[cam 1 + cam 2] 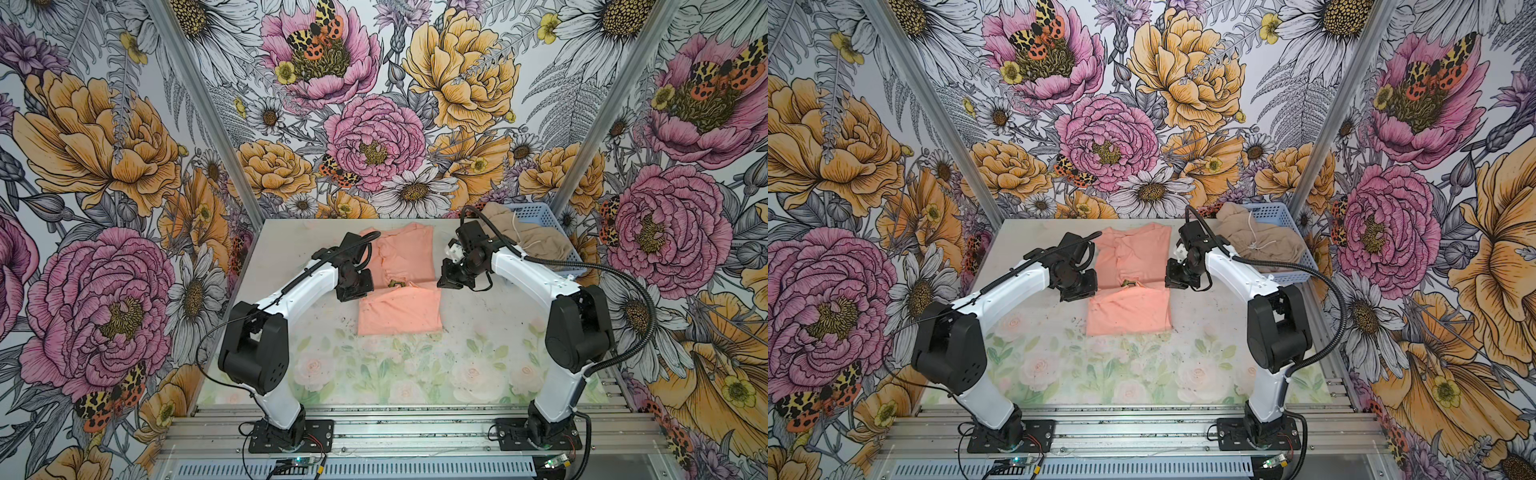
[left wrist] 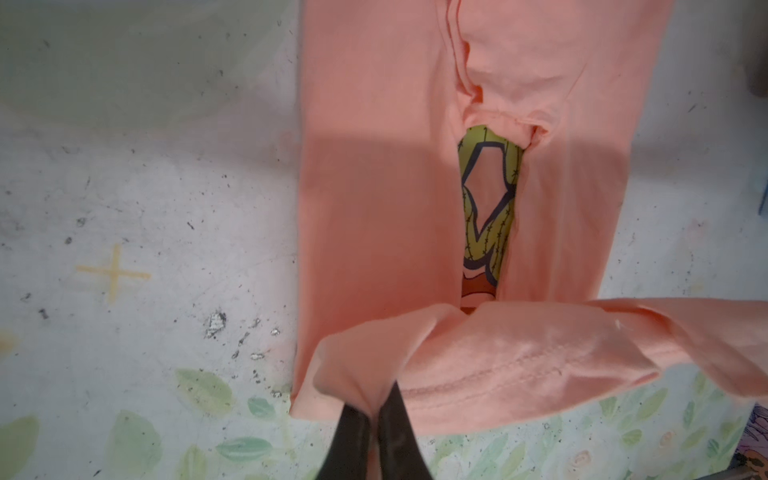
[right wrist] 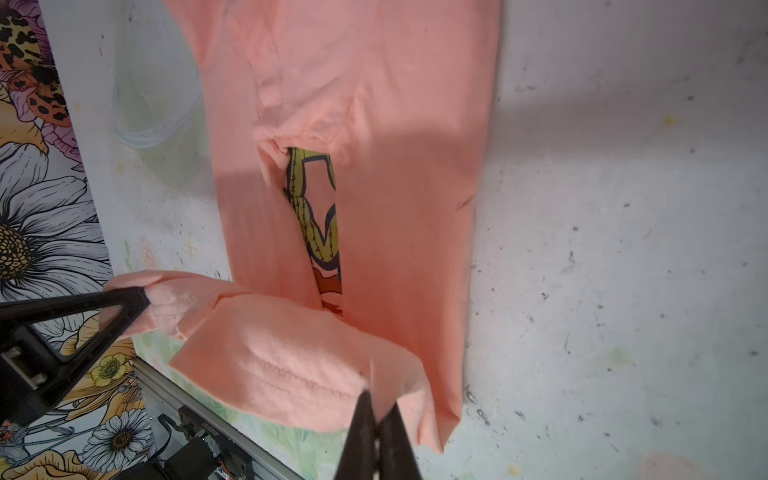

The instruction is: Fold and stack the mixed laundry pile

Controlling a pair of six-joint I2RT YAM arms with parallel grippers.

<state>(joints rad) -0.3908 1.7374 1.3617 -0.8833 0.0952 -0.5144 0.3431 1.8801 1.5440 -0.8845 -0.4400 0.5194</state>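
My left gripper draws the hem's corner outward next, lowers it and releases, since the shirt's side panel beside the uncovered graphic lies below and outward of it.
The mixed laundry pile is two garments. A peach-pink T-shirt lies lengthwise at the table's middle, its sides folded in so that only a strip of green graphic shows. Its near hem is lifted and doubled back over the body. My left gripper is shut on the hem's left corner. At the hem's right corner, my right gripper is shut on the cloth. A beige garment with a white drawstring lies heaped in the basket.
A light blue perforated basket stands at the table's far right corner. Floral walls close in the table on three sides. Both arm bases are bolted to the metal rails along the near edge. A yellow cross mark lies on the tabletop left of the shirt.
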